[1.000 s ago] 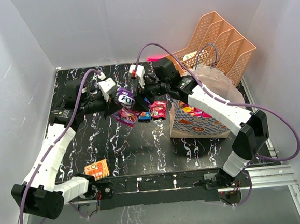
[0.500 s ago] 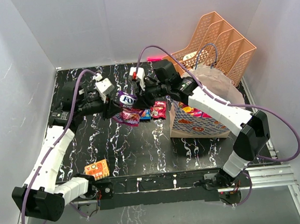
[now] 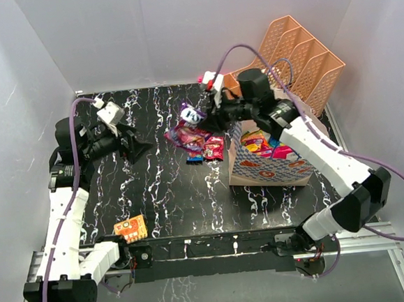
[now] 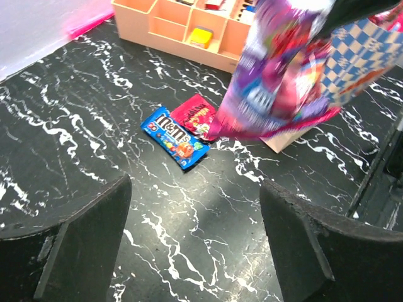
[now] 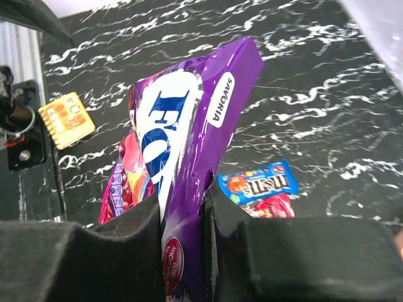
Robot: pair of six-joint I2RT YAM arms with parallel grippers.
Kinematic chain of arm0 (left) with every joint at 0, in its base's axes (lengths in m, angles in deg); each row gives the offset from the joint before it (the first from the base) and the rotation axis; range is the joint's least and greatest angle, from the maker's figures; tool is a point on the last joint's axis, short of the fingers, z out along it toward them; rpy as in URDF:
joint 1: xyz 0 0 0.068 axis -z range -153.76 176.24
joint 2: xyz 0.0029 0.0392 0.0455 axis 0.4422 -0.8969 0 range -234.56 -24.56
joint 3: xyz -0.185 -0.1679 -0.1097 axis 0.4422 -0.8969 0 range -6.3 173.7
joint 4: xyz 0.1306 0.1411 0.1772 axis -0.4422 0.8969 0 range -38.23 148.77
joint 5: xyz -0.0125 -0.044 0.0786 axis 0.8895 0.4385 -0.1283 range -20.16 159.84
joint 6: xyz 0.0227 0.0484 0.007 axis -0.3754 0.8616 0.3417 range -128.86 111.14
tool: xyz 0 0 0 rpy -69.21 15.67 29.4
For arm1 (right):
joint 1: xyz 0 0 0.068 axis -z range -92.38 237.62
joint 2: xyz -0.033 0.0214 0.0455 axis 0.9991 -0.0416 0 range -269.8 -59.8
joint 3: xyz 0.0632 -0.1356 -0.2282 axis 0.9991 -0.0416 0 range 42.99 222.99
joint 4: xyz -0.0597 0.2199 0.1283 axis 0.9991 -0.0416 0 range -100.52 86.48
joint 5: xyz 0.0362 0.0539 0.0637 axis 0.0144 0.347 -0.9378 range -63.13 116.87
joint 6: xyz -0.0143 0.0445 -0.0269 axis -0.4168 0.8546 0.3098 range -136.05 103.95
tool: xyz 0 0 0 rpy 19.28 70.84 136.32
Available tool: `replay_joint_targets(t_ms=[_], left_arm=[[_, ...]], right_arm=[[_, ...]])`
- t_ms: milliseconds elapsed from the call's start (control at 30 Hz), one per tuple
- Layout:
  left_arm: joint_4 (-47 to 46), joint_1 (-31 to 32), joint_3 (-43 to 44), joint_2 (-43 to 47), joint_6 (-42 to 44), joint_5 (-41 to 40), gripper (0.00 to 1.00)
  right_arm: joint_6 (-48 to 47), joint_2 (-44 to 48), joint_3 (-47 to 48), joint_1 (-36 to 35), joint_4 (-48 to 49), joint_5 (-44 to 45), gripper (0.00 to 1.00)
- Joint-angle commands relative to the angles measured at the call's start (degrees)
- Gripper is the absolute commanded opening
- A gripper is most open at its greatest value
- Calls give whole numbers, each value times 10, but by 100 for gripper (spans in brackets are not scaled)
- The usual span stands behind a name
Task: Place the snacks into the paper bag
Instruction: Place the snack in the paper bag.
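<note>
The purple packet needs to go in with the snacks, so I will move my right gripper over the bag's opening [image 3: 270, 144], which is to the gripper's right in the top view, and lower it to let the packet go.
My right gripper [image 3: 203, 118] is shut on a purple snack packet [image 3: 191, 114] and holds it above the table, just left of the paper bag [image 3: 266, 168]. In the right wrist view the purple packet [image 5: 195, 119] stands pinched between the jaws of the right gripper [image 5: 182, 239]. Its pink other end [image 5: 123, 179] hangs free. A blue M&M's packet [image 3: 195, 156] and a red packet [image 3: 213, 147] lie under the purple packet. Several snacks [image 3: 260, 143] show inside the bag. My left gripper [image 3: 136, 146] is open and empty at the far left [image 4: 195, 251].
An orange packet [image 3: 130, 229] lies near the front left edge. A peach mesh file organizer [image 3: 293, 51] stands behind the bag at the back right. White walls close the table in on three sides.
The left gripper opened, let go of the purple packet and drew back left. The right gripper shut on the packet and carried it right, toward the bag.
</note>
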Motion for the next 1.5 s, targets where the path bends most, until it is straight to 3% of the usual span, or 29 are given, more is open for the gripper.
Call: replay_joint_targets(t_ms=[0, 267, 500, 733, 1067, 1467], left_arm=[[-11, -14, -5, 12, -36, -51, 84], [-1, -15, -24, 2, -20, -76, 91], [-1, -15, -20, -27, -23, -97, 92], [10, -16, -19, -37, -23, -137, 92], [3, -15, -25, -52, -14, -137, 92], [-13, -16, -47, -39, -5, -133, 92]], right_arm=[[36, 58, 24, 59, 46, -26, 16], [52, 155, 17, 174, 32, -31, 16], [-35, 206, 32, 208, -71, 69, 16], [-73, 245, -19, 242, -91, 179, 16], [-127, 268, -47, 251, -122, 263, 16], [-239, 278, -95, 250, -170, 250, 16]])
